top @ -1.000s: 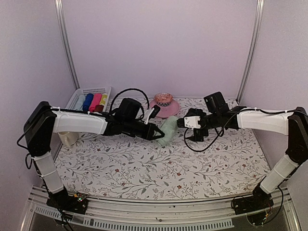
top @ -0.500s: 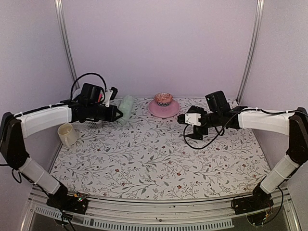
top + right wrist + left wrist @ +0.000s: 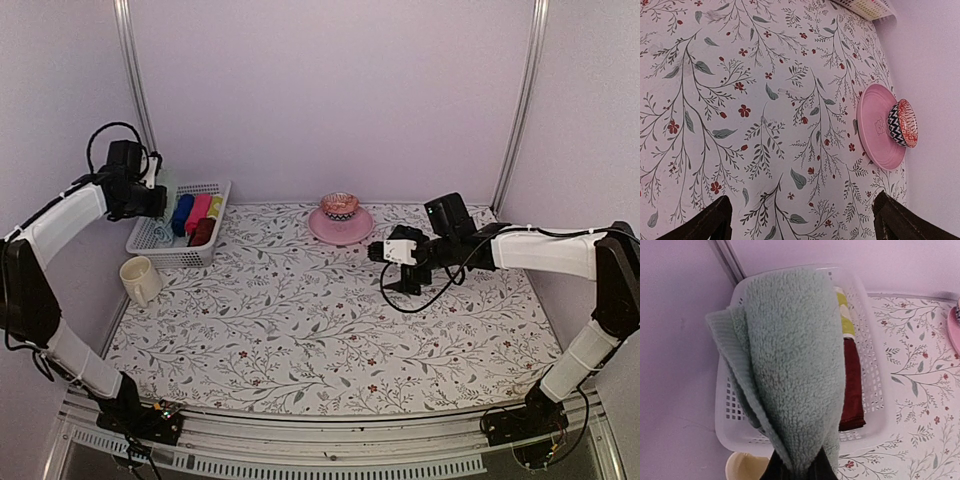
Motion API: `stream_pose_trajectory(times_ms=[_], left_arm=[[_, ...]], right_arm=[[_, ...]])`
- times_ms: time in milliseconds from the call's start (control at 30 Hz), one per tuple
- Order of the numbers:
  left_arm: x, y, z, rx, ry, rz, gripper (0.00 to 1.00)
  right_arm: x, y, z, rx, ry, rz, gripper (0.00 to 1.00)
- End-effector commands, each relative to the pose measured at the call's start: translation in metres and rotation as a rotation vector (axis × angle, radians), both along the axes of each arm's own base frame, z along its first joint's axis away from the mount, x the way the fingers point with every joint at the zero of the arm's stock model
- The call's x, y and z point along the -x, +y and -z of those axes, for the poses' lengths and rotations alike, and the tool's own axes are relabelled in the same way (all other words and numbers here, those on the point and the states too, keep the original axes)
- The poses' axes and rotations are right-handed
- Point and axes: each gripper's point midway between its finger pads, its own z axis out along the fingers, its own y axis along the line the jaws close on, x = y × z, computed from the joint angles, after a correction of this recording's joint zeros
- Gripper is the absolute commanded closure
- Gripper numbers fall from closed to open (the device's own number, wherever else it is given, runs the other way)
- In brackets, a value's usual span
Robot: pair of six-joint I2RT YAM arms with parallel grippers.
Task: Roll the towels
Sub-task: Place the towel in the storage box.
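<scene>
My left gripper lowers to the basket's near end and releases the sage green towel there next, since it has open room beside the dark red-brown roll.
A rolled pale sage green towel fills the left wrist view, and my left gripper is shut on its lower end. It hangs above the white basket at the far left of the table. In that basket lies a rolled dark red-brown towel, also seen from above. From above, my left gripper is raised at the basket's left end. My right gripper hovers open over the table cover right of the middle, with nothing between its dark fingers.
The basket also holds blue, pink and yellow-striped rolls. A cream cup stands in front of it. At the back centre a pink plate carries a patterned bowl. A black cable loops under the right arm.
My left arm has swung from the table's middle to the far left and back, carrying the green towel over the basket. The right arm has barely moved.
</scene>
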Motion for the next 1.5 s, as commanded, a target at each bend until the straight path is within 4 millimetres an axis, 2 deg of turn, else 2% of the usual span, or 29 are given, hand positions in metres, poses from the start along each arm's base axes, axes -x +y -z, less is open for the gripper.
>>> stream_pose_trajectory(times_ms=[0, 167, 300, 500, 533, 633, 1033, 1300, 1467], left_arm=[[-0.002, 0.037, 0.032, -0.201, 0.174, -0.074, 1.0], [-0.018, 0.047, 0.069, -0.264, 0.279, -0.092, 1.0], [-0.029, 0.057, 0.084, -0.328, 0.326, -0.116, 1.0], [-0.043, 0.05, 0.119, -0.32, 0.411, -0.059, 1.0], [-0.043, 0.048, 0.137, -0.314, 0.453, -0.047, 1.0], [-0.044, 0.046, 0.152, -0.299, 0.493, -0.037, 1.0], [-0.049, 0.033, 0.17, -0.054, 0.493, 0.047, 1.0], [-0.05, 0.029, 0.183, 0.036, 0.5, 0.082, 1.0], [-0.051, 0.02, 0.186, 0.139, 0.474, 0.134, 1.0]], right_arm=[[0.004, 0.002, 0.004, -0.015, 0.028, -0.008, 0.01], [0.009, 0.006, 0.01, -0.021, 0.07, -0.027, 0.01], [0.01, 0.006, 0.018, -0.012, 0.095, -0.03, 0.01], [0.01, 0.006, 0.021, -0.005, 0.102, -0.034, 0.01], [0.01, 0.007, 0.021, -0.006, 0.102, -0.035, 0.01], [0.011, 0.006, 0.023, -0.002, 0.105, -0.037, 0.01], [0.01, 0.006, 0.025, 0.006, 0.104, -0.035, 0.01], [0.01, 0.006, 0.026, 0.006, 0.107, -0.037, 0.01], [0.011, 0.006, 0.027, 0.005, 0.113, -0.038, 0.01]])
